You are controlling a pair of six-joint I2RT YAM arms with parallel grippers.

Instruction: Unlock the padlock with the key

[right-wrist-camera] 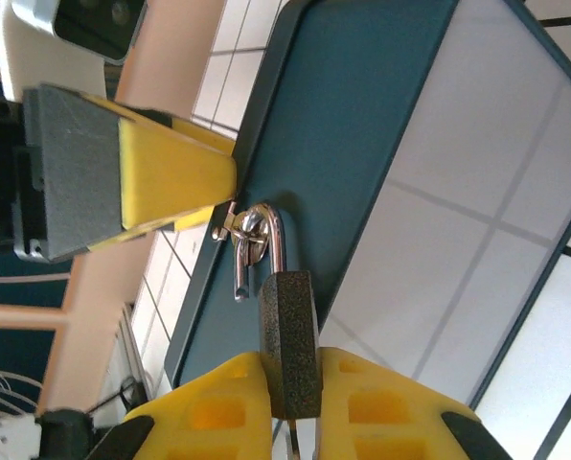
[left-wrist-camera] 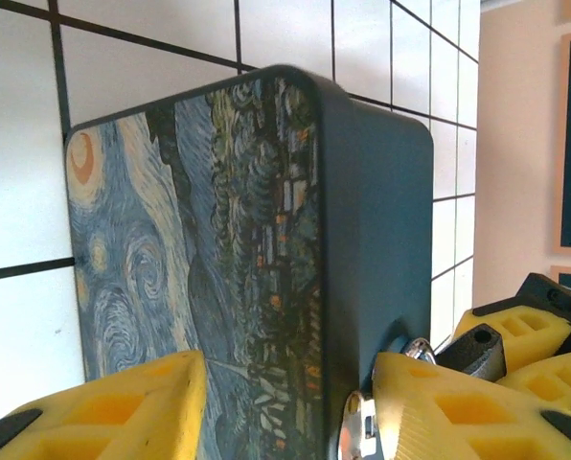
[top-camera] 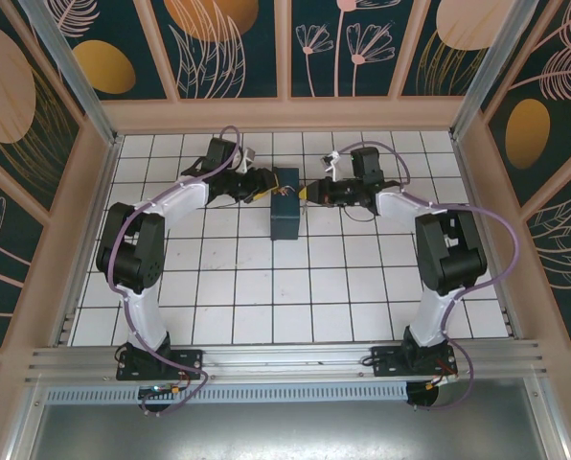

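Note:
My right gripper eases the padlock [right-wrist-camera: 290,335] off the hasp next, then carries it back and down to the tiles, since the padlock's shackle stands open.
The padlock [right-wrist-camera: 290,335], a small dark speckled body with a silvery shackle [right-wrist-camera: 274,235], hangs from the metal hasp [right-wrist-camera: 249,230] on the dark teal side of the painted box [right-wrist-camera: 362,125]. One shackle leg ends free beside the body. My right gripper [right-wrist-camera: 290,388] is shut on the padlock's body. A thin metal sliver, perhaps the key [right-wrist-camera: 292,439], shows under the body between the pads. My left gripper [left-wrist-camera: 290,407] is open at the box [left-wrist-camera: 266,192], one yellow finger over the painted face, the other by the hasp [left-wrist-camera: 357,431]. In the top view both grippers, left [top-camera: 264,187] and right [top-camera: 311,192], meet at the box [top-camera: 286,216].
The box stands on a white tiled table [top-camera: 266,287] near its back middle. Peach-framed walls [top-camera: 285,113] close in the back and both sides. The tiles in front of the box hold nothing.

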